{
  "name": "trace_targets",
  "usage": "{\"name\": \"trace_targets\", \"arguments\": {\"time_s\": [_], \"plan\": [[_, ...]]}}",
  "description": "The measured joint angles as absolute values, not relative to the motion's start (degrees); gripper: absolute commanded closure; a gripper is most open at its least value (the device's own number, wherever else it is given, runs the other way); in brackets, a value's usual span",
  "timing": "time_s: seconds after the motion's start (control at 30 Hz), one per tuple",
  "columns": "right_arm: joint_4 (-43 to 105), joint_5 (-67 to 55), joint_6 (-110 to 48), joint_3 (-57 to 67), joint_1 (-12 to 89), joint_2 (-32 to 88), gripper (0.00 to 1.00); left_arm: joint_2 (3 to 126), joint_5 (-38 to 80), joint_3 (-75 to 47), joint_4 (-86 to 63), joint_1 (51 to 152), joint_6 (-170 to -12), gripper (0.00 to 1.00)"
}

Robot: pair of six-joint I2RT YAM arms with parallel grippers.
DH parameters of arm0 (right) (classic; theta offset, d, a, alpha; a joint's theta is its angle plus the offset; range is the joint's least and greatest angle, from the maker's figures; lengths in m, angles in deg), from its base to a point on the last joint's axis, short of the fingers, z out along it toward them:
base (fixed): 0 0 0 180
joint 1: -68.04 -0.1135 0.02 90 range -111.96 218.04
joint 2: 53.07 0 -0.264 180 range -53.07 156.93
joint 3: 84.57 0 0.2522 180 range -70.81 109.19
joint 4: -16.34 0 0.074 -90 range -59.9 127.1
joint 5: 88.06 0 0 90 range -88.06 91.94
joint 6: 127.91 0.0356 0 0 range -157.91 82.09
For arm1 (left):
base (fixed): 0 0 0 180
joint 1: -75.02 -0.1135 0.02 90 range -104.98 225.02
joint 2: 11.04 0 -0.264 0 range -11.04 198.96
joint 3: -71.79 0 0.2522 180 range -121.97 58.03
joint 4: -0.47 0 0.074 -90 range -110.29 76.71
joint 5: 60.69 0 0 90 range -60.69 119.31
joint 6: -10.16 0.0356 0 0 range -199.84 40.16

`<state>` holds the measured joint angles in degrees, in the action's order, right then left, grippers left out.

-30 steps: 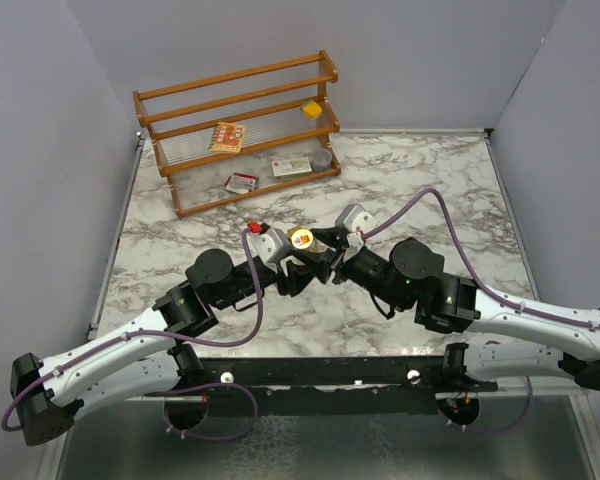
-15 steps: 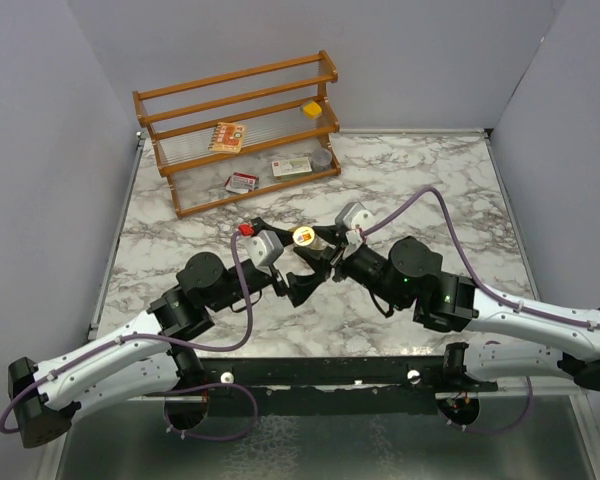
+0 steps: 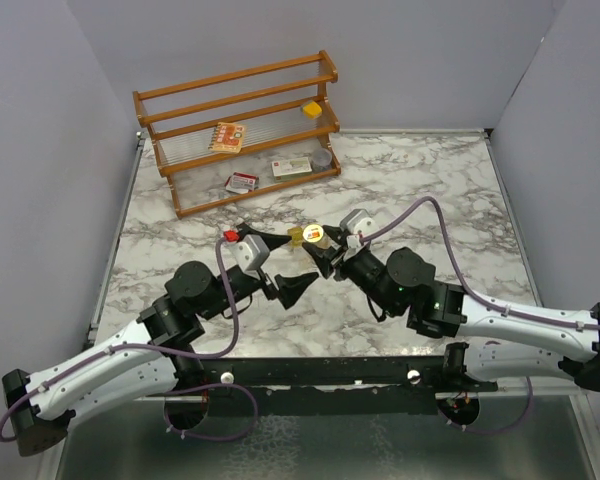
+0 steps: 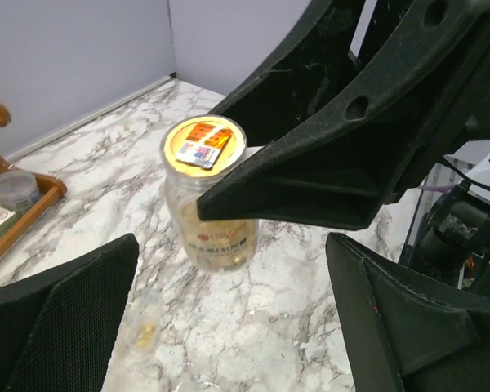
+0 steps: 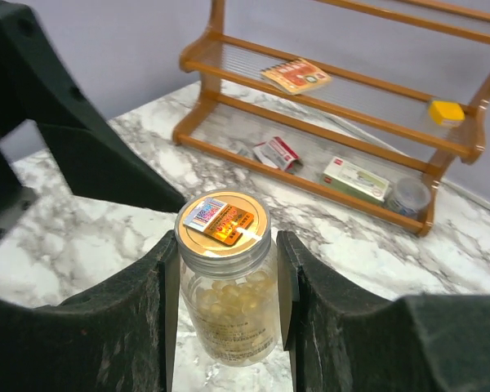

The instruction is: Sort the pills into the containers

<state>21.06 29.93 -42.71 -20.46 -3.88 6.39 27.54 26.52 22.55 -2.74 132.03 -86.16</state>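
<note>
My right gripper will next move the jar [image 3: 314, 235] to the right in the top view, lower it onto empty marble and release it, as the lid is on and the left gripper is open.
One of the containers, a round amber-tinted jar [image 5: 229, 294] with a gold lid and an orange sticker, is full of pale yellow pills [image 5: 238, 291]. My right gripper [image 5: 229, 282] is shut on its sides below the lid; the top view shows the jar [image 3: 314, 235] at mid-table in the right gripper [image 3: 321, 248]. My left gripper [image 3: 302, 260] stands open just left of it, and between its spread fingers [image 4: 69, 327] is only marble, the jar [image 4: 211, 204] beyond them. Another container, a small yellow box [image 3: 311, 109], sits on the rack's upper shelf. The jar is held well above the table.
A wooden rack [image 3: 180, 95] stands at the back left, holding flat card packets [image 3: 227, 136] [image 3: 291, 167] and a round clear plastic tub [image 3: 323, 158]. A small clear piece with a yellow pill [image 4: 144, 324] lies on the marble near my left fingers. Walls close the table's sides.
My left gripper has opened wide and drawn back to the left, away from the jar. The right gripper keeps the jar and has shifted slightly right.
</note>
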Motion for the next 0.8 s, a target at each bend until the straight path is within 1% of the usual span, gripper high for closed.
{"name": "trace_targets", "arguments": {"time_s": [0.13, 0.23, 0.3, 0.37, 0.47, 0.63, 0.8], "plan": [[15.01, 34.76, -44.76, -26.01, -3.75, 6.56, 0.99, 21.99, 31.44, 25.91, -4.23, 132.03, -87.06, 0.01], [9.57, 36.18, -46.03, -29.71, -1.6, 7.88, 0.99, 18.89, 33.34, 26.98, -5.26, 132.03, -87.23, 0.01], [7.18, 35.7, -45.57, -31.1, 1.57, 8.92, 0.99, 16.75, 35.02, 27.75, -5.3, 132.03, -87.43, 0.01], [3.71, 34.19, -43.95, -33.27, 8.19, 10.15, 0.99, 15.28, 36.07, 28.16, -5.3, 132.03, -87.5, 0.01], [-1.49, 32.9, -42.4, -36.48, 15.05, 12.05, 0.99, 14.84, 37.01, 28.23, -5.3, 132.03, -87.52, 0.01], [-16.33, 29.67, -41.55, -41.25, 19.79, 18.56, 0.99, 16.07, 37.82, 28.29, -5.21, 132.03, -87.41, 0.01], [-26.98, 24.71, -39.63, -42.8, 25.63, 31.55, 0.99, 17.27, 37.99, 28.36, -5.23, 132.03, -87.19, 0.01]]}}
